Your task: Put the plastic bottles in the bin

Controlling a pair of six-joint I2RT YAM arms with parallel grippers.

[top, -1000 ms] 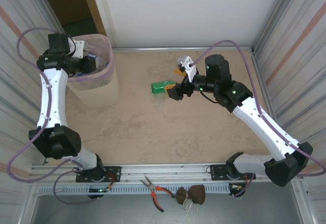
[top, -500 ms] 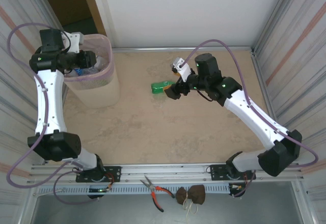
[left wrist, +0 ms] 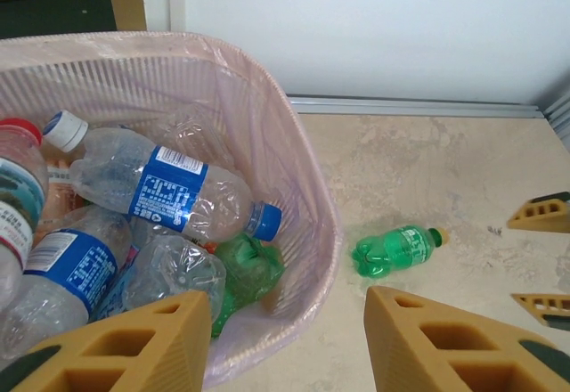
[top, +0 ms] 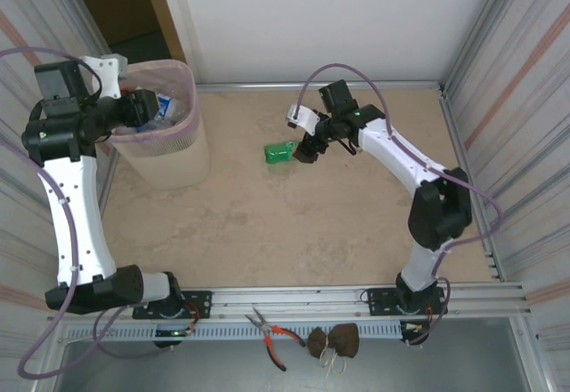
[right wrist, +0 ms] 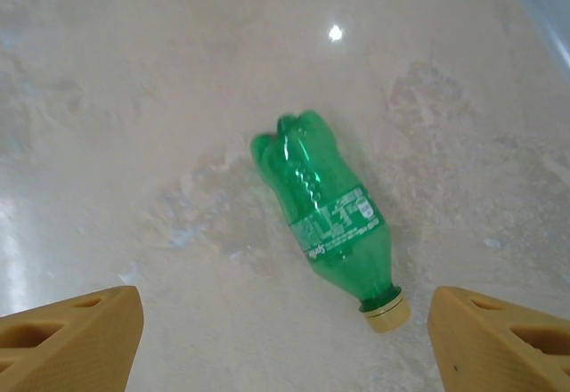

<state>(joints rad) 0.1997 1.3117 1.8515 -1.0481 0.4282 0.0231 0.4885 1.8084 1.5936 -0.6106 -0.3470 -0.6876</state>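
Note:
My right gripper should bring its open fingers down with a turn astride the green bottle's label (top: 287, 151) (right wrist: 337, 224), because the bottle lies slanted to them on the floor below.
The pale pink bin (top: 185, 128) stands at the far left, and several plastic bottles lie inside it. Among them are a clear one with a blue label (left wrist: 165, 191) and a crushed green one (left wrist: 247, 270). My left gripper (top: 145, 107) hovers over the bin's rim (left wrist: 307, 156), open with nothing between its fingers (left wrist: 285, 310). One green bottle with a yellow cap (top: 280, 152) lies on its side on the floor mid-table (left wrist: 396, 249). My right gripper (top: 308, 152) hangs open just above that bottle (right wrist: 328, 214), fingers wide to either side of it (right wrist: 283, 303), not touching it.
Corrugated metal walls close in both sides, and a white wall (top: 321, 18) stands at the back. Red-handled pliers (top: 272, 332) and two brown pouches (top: 334, 340) lie on the front rail. The beige floor (top: 267, 232) spreads between the arms.
The left gripper opened over the bin and its arm drew back to the left. The right arm stretched out to the green bottle, its jaws narrowing slightly.

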